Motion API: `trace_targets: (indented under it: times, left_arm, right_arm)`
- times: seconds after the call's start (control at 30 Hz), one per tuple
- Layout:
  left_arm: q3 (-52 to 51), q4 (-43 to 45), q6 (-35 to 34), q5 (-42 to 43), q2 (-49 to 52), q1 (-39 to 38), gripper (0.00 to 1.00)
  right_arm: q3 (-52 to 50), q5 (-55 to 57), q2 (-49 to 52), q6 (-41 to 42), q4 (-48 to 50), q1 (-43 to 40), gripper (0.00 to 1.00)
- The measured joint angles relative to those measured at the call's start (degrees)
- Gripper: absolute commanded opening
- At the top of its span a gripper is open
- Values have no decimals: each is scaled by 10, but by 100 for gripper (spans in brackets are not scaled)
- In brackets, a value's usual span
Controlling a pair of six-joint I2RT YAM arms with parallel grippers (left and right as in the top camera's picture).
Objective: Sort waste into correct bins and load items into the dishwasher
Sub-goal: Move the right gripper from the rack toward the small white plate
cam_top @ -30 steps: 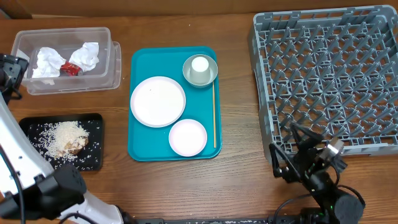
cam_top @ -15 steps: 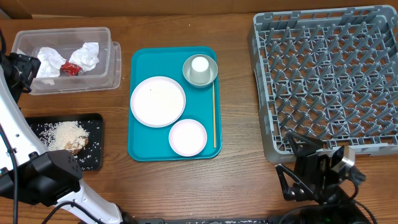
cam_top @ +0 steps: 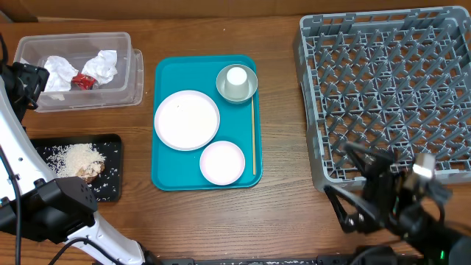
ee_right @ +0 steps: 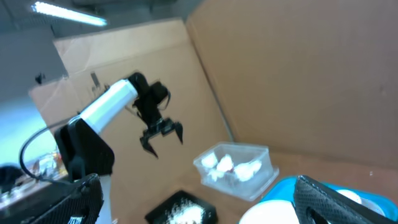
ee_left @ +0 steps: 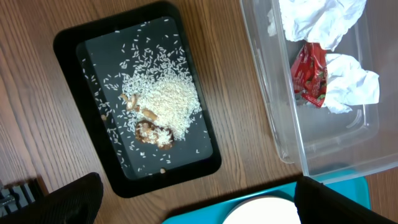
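Observation:
My right gripper should next swing across and tip down onto the small plate's rim opposite the rack, because the plate is below and to the left of my gripper in the overhead view.
White napkins (cam_top: 103,65) and a red wrapper (cam_top: 82,81) lie in the clear tub (cam_top: 136,73). Brown scraps with rice (cam_top: 77,163) lie on the black tray (cam_top: 110,188). The large plate (cam_top: 186,119), the small plate (cam_top: 221,162) and the bowl (cam_top: 246,92) holding the cup (cam_top: 236,76) sit on a teal tray (cam_top: 165,173). The grey rack (cam_top: 383,88) is at the right. My left gripper (cam_top: 22,81) (ee_left: 199,211) is open and empty, high beside the tub. My right gripper (cam_top: 346,184) (ee_right: 199,211) is open and empty, raised by the rack's front left corner.
A thin wooden stick (cam_top: 253,136) lies along the teal tray's right side. Cardboard walls (ee_right: 298,74) stand behind the table. The left wrist view shows the rice (ee_left: 165,102), the wrapper (ee_left: 311,74) and the tub wall (ee_left: 267,93) below.
My right gripper has swung toward the table's front right and risen nearer the camera. My left gripper shifted slightly right early on, then held still. Nothing on the table moved.

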Motion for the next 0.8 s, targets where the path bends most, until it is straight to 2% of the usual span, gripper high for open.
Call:
trace_targets:
  times: [0.1,0.27,0.4,0.5,0.63,0.8]
  left_arm:
    - [0,0,0,0,0,0,100]
    - [0,0,0,0,0,0,100]
    - [0,0,0,0,0,0,100]
    - [0,0,0,0,0,0,100]
    - [0,0,0,0,0,0,100]
    - [0,0,0,0,0,0,100]
  right_arm:
    - [53,-23,76,-43,-61,0,100]
    - [173,-32,218,-150,-246,0,99]
    - [273,28,327,-236,-411,24,99]
    - [336,108,399,-275,-504,77,99]
    - [394,224,478,-305,-541,194,100]
    - [421,343,563,-300,-508,361,100]
